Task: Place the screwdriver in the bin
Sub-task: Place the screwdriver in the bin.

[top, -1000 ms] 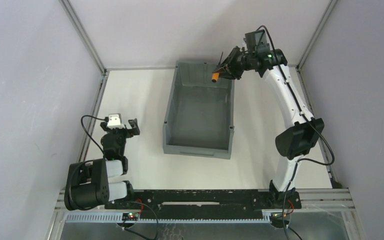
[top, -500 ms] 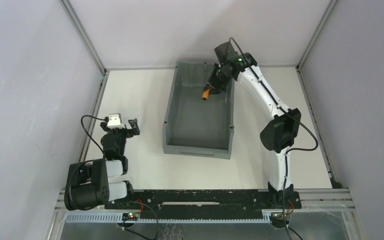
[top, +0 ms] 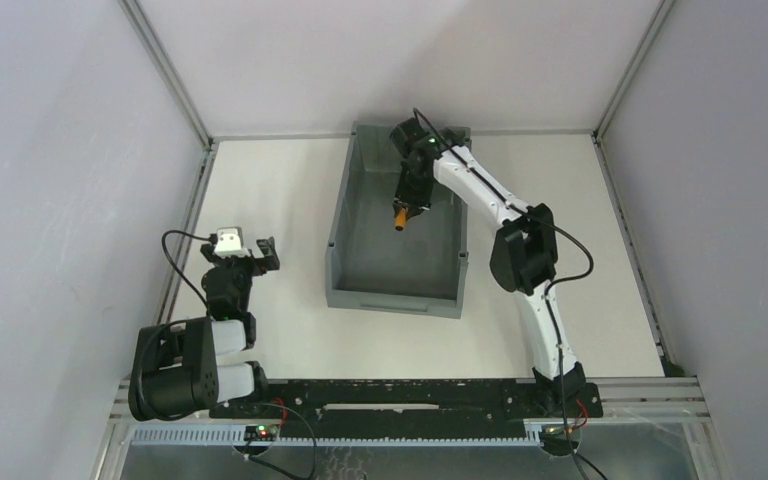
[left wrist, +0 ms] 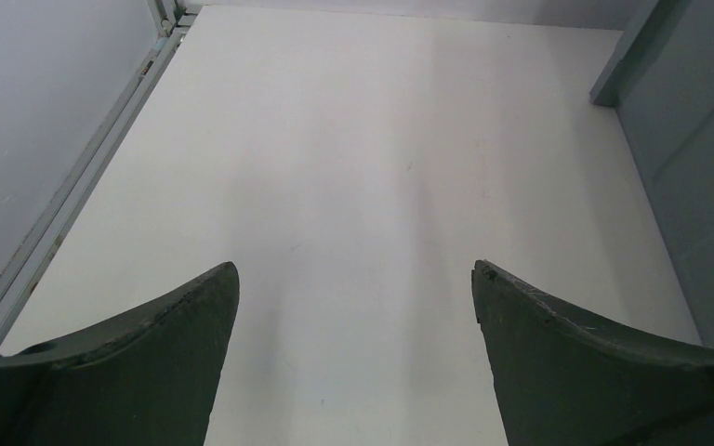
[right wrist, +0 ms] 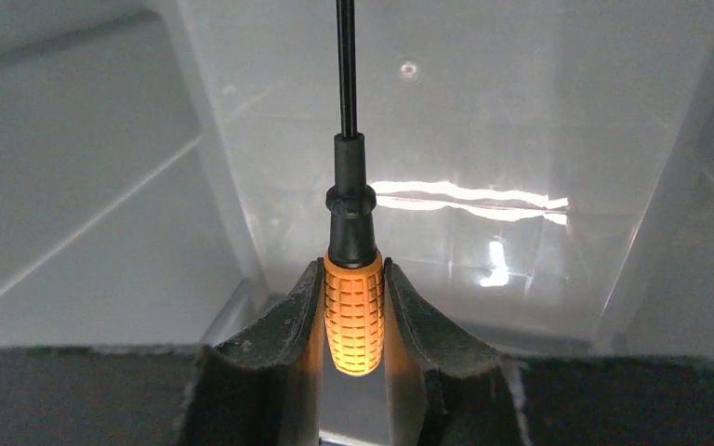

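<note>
My right gripper needs to go down between the sides of the bin to the bin's bare bottom and let go of the screwdriver's handle there, because the screwdriver (top: 400, 215) still hangs above that bottom.
The grey bin (top: 345, 200) stands in the middle of the white table. My right gripper (top: 404, 203) hangs over its far half, shut on the screwdriver (top: 400, 215). In the right wrist view the orange handle (right wrist: 353, 316) is pinched between my two fingers and the black shaft (right wrist: 345, 65) points away, over the bin floor (right wrist: 483, 121). My left gripper (top: 250, 256) rests near the table's left edge, open and empty; its fingers (left wrist: 167, 353) frame bare table, with the bin's wall (left wrist: 697, 177) to their right.
Metal frame rails (top: 165, 70) and grey walls enclose the table on the left, back and right. The table's left rail (left wrist: 84, 177) runs close beside my left gripper. A black bar (top: 390, 395) carries the arm bases at the near edge.
My right arm has swung left and toward the near side, carrying the screwdriver from the bin's far right corner to over the bin's inside. The left arm has not moved.
</note>
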